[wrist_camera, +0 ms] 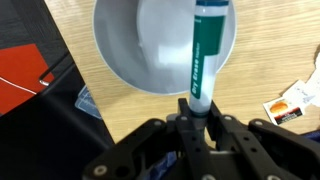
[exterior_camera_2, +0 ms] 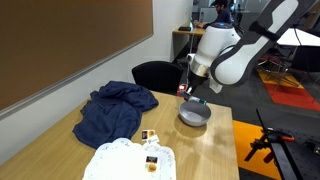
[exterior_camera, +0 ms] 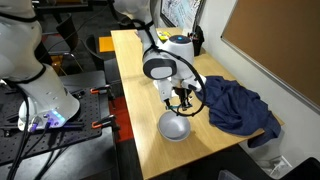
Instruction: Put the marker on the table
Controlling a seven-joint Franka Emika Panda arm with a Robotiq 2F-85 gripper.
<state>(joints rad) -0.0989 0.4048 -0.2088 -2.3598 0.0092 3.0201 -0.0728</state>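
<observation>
The marker hangs over the bowl; my gripper will next lower it onto the wood between the bowl and the dark blue cloth.
The marker (wrist_camera: 204,55) is a slim white and green stick with a dark end, held between my gripper's (wrist_camera: 198,112) fingers in the wrist view. It hangs over the right side of the pale round bowl (wrist_camera: 150,50). In both exterior views my gripper (exterior_camera: 181,97) (exterior_camera_2: 192,93) hovers just above the bowl (exterior_camera: 175,127) (exterior_camera_2: 195,115), which stands on the light wood table (exterior_camera: 135,80) (exterior_camera_2: 215,150). The marker (exterior_camera_2: 199,99) shows as a small green stick below the fingers.
A crumpled dark blue cloth (exterior_camera: 235,105) (exterior_camera_2: 115,110) lies beside the bowl. A white doily (exterior_camera_2: 125,162) with small snack packs (exterior_camera_2: 150,160) lies near the middle of the table; a pack (wrist_camera: 290,102) shows in the wrist view. A dark bench with the white robot base (exterior_camera: 40,95) stands alongside.
</observation>
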